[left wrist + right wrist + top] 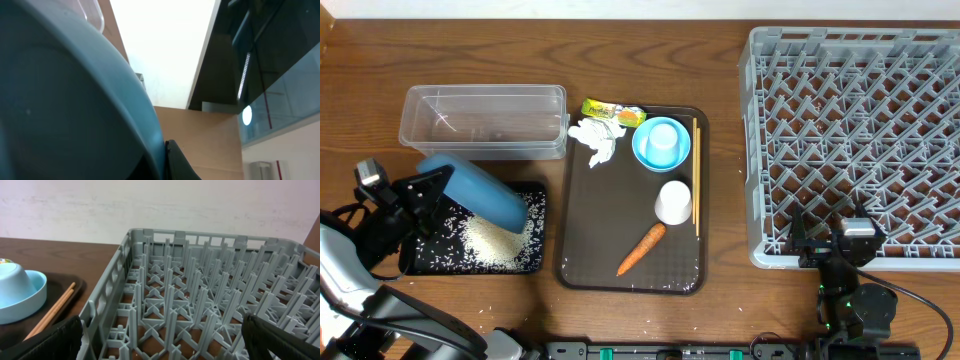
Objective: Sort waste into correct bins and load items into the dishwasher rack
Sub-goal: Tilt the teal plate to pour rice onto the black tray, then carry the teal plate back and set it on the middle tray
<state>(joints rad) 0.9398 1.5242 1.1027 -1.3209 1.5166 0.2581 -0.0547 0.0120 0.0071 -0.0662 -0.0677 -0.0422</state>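
Observation:
My left gripper goes down and toward the right in the overhead view next, turning the bowl point(472, 190) upright to release it beside the carrot, where the tray is clear.
My left gripper point(428, 186) is shut on the rim of the dark-blue bowl point(472, 190), tipped on its side over the black tray point(535, 200). White rice point(498, 238) lies piled in that tray. The bowl fills the left part of the left wrist view point(65, 100). The clear tub point(485, 120) stands behind. On the brown serving tray point(585, 265) lie a tissue point(596, 138), a yellow-green wrapper point(610, 111), a light-blue cup point(661, 142), a small whitish cup point(673, 201), a carrot point(641, 248) and chopsticks point(695, 175). My right gripper point(830, 238) is open at the grey rack's point(855, 140) near edge.
The right wrist view shows the rack's pegs point(200, 295), the light-blue cup point(17, 292) and the chopsticks point(52, 312). Scattered rice grains speckle the black tray. Bare wooden table lies in front of the trays.

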